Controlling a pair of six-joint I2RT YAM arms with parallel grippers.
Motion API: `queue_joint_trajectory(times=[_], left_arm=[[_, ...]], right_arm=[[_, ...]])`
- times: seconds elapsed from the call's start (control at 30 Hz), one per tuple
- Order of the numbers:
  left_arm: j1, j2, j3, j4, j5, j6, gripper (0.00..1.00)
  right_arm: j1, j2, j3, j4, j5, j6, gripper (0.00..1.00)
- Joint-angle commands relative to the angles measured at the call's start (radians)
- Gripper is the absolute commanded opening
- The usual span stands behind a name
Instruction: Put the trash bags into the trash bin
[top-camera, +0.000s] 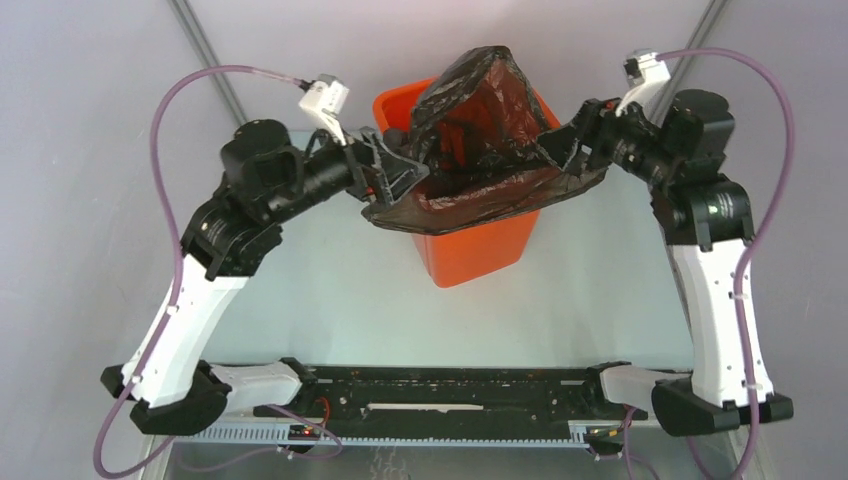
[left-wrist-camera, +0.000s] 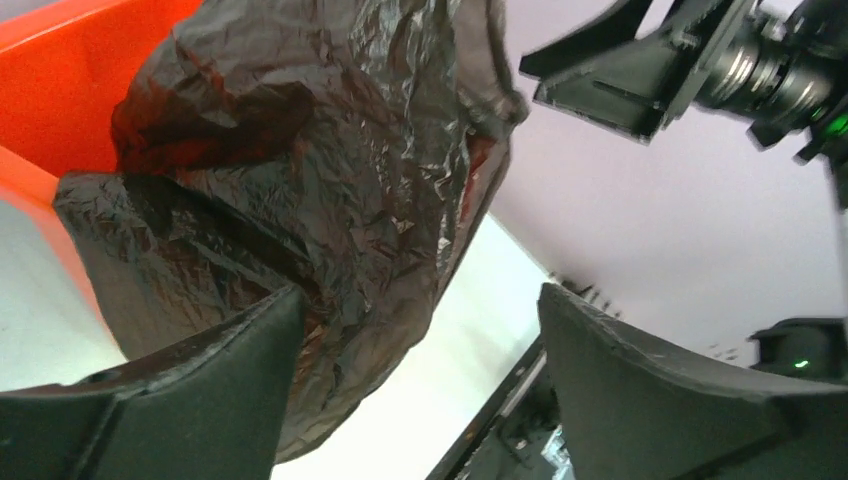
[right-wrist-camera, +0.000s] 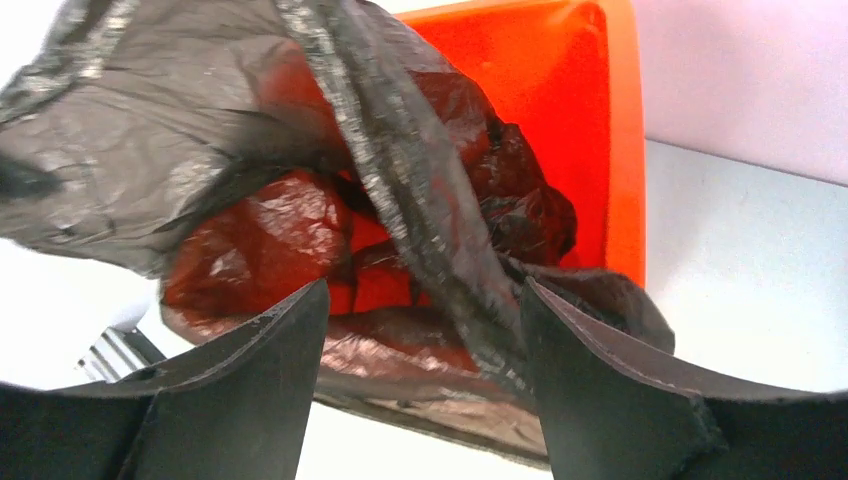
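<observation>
The piece of the trash bag already runs between the spread fingers and outward of them, so my right gripper should move outward along it next and close on it.
The orange trash bin (top-camera: 470, 250) stands at the table's far middle. The black trash bag (top-camera: 480, 120) is bunched over its mouth, partly inside, peaking above the rim and spilling over the front and right edges. My left gripper (top-camera: 395, 175) is open at the bag's left edge; in the left wrist view (left-wrist-camera: 420, 292) the bag (left-wrist-camera: 330, 150) rests against the left finger (left-wrist-camera: 200, 390). My right gripper (top-camera: 570, 140) is open at the bag's right edge; in the right wrist view (right-wrist-camera: 423, 284) a strand of bag (right-wrist-camera: 150, 130) runs between the spread fingers over the bin (right-wrist-camera: 600, 120).
The pale table top (top-camera: 340, 290) lies around the bin. A black rail (top-camera: 450, 390) runs along the near edge between the arm bases. Grey walls stand behind. The right gripper shows in the left wrist view (left-wrist-camera: 620, 70).
</observation>
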Motion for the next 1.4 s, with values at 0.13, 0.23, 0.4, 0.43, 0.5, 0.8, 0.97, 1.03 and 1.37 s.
queue_joint_trajectory(times=[0.13, 0.23, 0.4, 0.43, 0.5, 0.8, 0.97, 1.03, 1.37], left_arm=[[-0.046, 0.118, 0.214, -0.201, -0.315, 0.074, 0.66], [-0.038, 0.139, 0.235, -0.200, -0.331, 0.063, 0.54], [0.057, 0.161, 0.236, -0.184, -0.321, -0.003, 0.19], [0.080, 0.169, 0.236, -0.174, -0.306, -0.013, 0.16], [0.112, 0.185, 0.236, -0.153, -0.295, -0.013, 0.12], [0.252, 0.290, 0.240, -0.058, -0.263, -0.022, 0.01], [0.309, 0.364, 0.260, -0.016, -0.251, -0.043, 0.00], [0.323, 0.392, 0.272, -0.001, -0.259, -0.040, 0.02], [0.376, 0.557, 0.412, 0.077, -0.249, -0.040, 0.13]], right_arm=[[0.008, 0.075, 0.003, 0.134, -0.018, -0.093, 0.41], [0.010, 0.088, -0.010, 0.185, -0.053, -0.067, 0.39], [-0.027, 0.105, -0.038, 0.304, -0.054, 0.030, 0.15], [-0.041, 0.113, -0.044, 0.330, -0.064, 0.045, 0.10], [-0.064, 0.142, -0.042, 0.361, -0.065, 0.067, 0.00], [-0.120, 0.309, -0.008, 0.449, -0.026, 0.129, 0.00], [-0.132, 0.409, 0.046, 0.477, -0.039, 0.139, 0.00], [-0.141, 0.449, 0.067, 0.499, -0.058, 0.164, 0.00], [-0.145, 0.631, 0.180, 0.608, -0.135, 0.311, 0.00]])
